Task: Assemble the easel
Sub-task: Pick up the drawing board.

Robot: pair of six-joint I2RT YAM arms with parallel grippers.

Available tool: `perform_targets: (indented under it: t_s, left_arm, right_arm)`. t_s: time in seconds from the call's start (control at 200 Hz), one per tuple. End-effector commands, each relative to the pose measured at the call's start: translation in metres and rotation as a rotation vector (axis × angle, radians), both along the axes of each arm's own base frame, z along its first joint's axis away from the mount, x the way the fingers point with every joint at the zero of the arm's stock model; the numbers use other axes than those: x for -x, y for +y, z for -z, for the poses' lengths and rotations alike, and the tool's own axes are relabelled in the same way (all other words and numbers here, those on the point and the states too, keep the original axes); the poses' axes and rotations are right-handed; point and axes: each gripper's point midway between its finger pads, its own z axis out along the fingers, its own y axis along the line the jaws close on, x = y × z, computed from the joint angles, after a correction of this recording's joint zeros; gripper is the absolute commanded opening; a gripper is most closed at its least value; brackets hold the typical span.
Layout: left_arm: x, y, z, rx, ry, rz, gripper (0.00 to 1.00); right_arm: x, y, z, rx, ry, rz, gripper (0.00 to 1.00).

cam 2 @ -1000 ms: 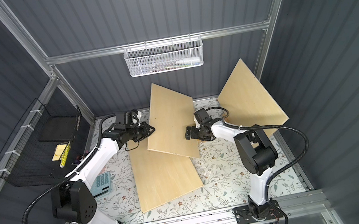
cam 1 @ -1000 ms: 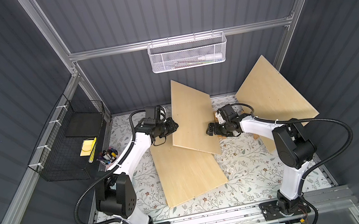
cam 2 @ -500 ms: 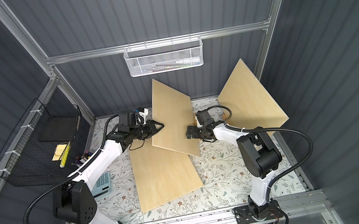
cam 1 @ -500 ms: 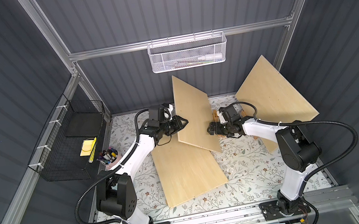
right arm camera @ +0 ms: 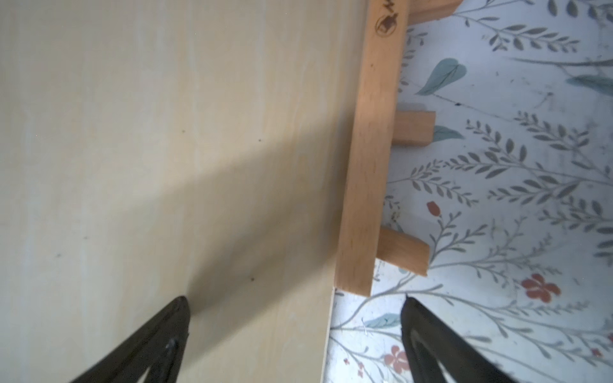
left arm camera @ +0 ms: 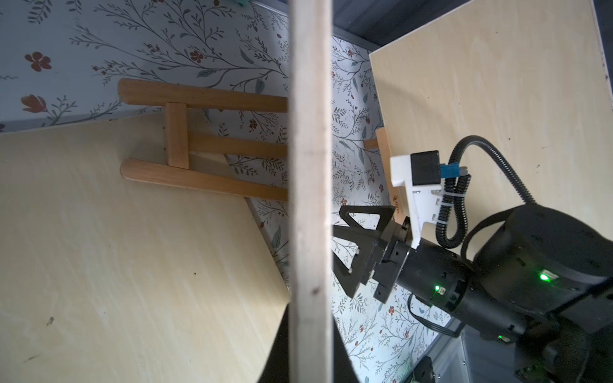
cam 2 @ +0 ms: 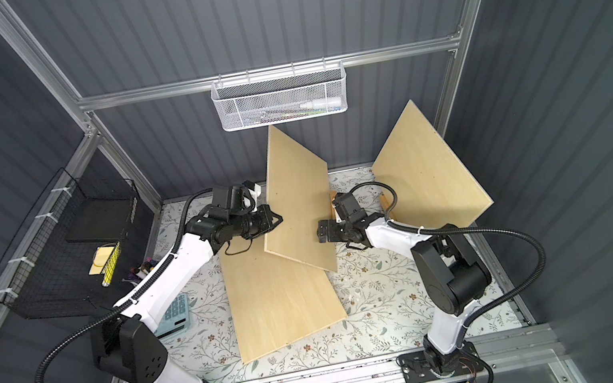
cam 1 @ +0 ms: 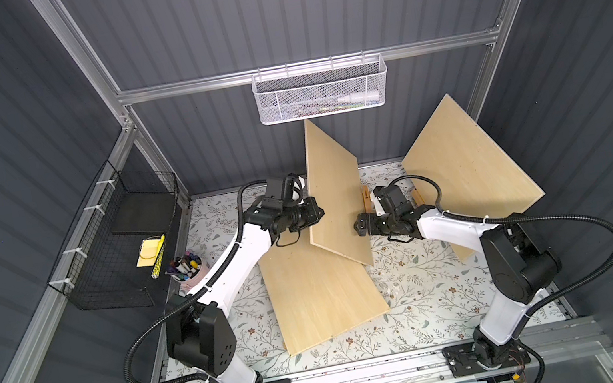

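Observation:
My right gripper should next move outward and down onto the easel crossbar's near end (right arm camera: 358, 258), beside a front leg's lower end, as it is outward and below my fingers.
A pale wooden board (cam 1: 335, 196) (cam 2: 301, 206) stands tilted on edge mid-table, its lower corner resting on a second board (cam 1: 323, 299) that lies flat. My left gripper (cam 1: 319, 213) (left arm camera: 310, 348) is shut on the upright board's (left arm camera: 310, 165) left edge. On the other side my right gripper (cam 1: 359, 228) (right arm camera: 293, 300) is open, its fingers straddling that board's edge (right arm camera: 199, 165). The wooden easel (left arm camera: 199, 146) (right arm camera: 371, 165) lies folded on the cloth behind the board. A third board (cam 1: 466, 174) leans at the back right.
A white mesh basket (cam 1: 321, 91) hangs on the back wall above the boards. A black wire basket (cam 1: 116, 249) hangs at the left, with a cup of markers (cam 1: 187, 267) below it. A calculator (cam 2: 174, 318) lies under the left arm.
My left gripper has moved right and closed on the middle board's edge. The board now stands steeper. The right gripper stays open at the board's other side.

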Motion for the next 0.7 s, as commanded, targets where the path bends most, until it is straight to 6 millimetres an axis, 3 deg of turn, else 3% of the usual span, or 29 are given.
perform_targets:
  t_s: [0.0,0.12,0.265,0.495,0.59,0.695]
  left_arm:
    - [0.024,-0.034,-0.103,0.193,-0.279,0.150,0.00]
    - [0.027,-0.015,-0.147,0.191,-0.421,0.087,0.00]
    - [0.033,0.014,-0.170,0.112,-0.487,0.003,0.00]
    - [0.046,0.068,-0.218,0.129,-0.639,-0.226,0.00]
    - [0.042,0.105,-0.216,0.053,-0.640,-0.407,0.00]
    - [0.040,0.135,-0.201,-0.068,-0.608,-0.536,0.00]
  right_arm:
    - [0.034,0.025,0.002,0.026,0.052,-0.143,0.99]
    - [0.027,0.016,-0.015,0.062,0.017,-0.131,0.99]
    - [0.015,0.007,-0.032,0.061,-0.018,-0.103,0.99]
    - [-0.015,-0.014,-0.050,0.084,-0.025,-0.035,0.99]
    - [-0.030,-0.035,-0.039,0.098,0.031,0.053,0.99]
    - [-0.040,-0.039,-0.019,0.121,0.104,0.051,0.99]
